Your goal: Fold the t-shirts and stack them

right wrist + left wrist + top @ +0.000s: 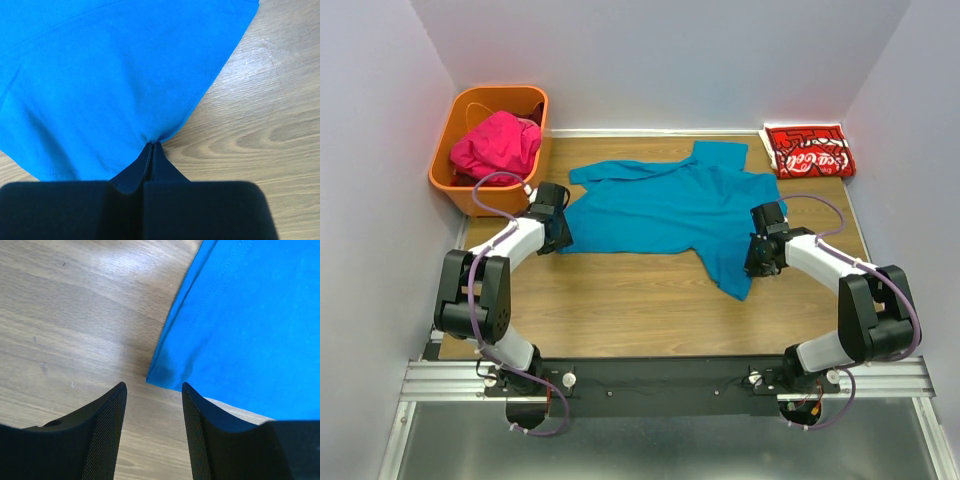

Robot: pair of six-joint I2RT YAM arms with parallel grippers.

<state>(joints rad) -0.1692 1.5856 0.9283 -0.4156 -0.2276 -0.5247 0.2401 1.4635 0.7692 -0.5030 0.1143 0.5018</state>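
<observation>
The teal-blue t-shirt's near corner (565,250) (159,377) lies untouched just below and beyond the open fingers. Next, my left gripper moves down astride it and closes on the cloth.
The teal-blue t-shirt (670,210) lies spread across the middle of the table. My left gripper (560,238) is open at the shirt's left corner; in the left wrist view (154,390) that corner (162,376) lies just beyond the fingertips, untouched. My right gripper (756,262) is shut on the shirt's right edge, and the right wrist view (152,145) shows the cloth (115,80) pinched at the fingertips. The red Coca-Cola shirt (808,152) lies folded at the back right. The magenta-pink shirt (497,143) is bunched in the orange basket (535,110).
The orange basket stands at the back left corner against the wall. White walls close in the table on the left, back and right. Bare wood shows between the teal shirt and the arm bases (650,385).
</observation>
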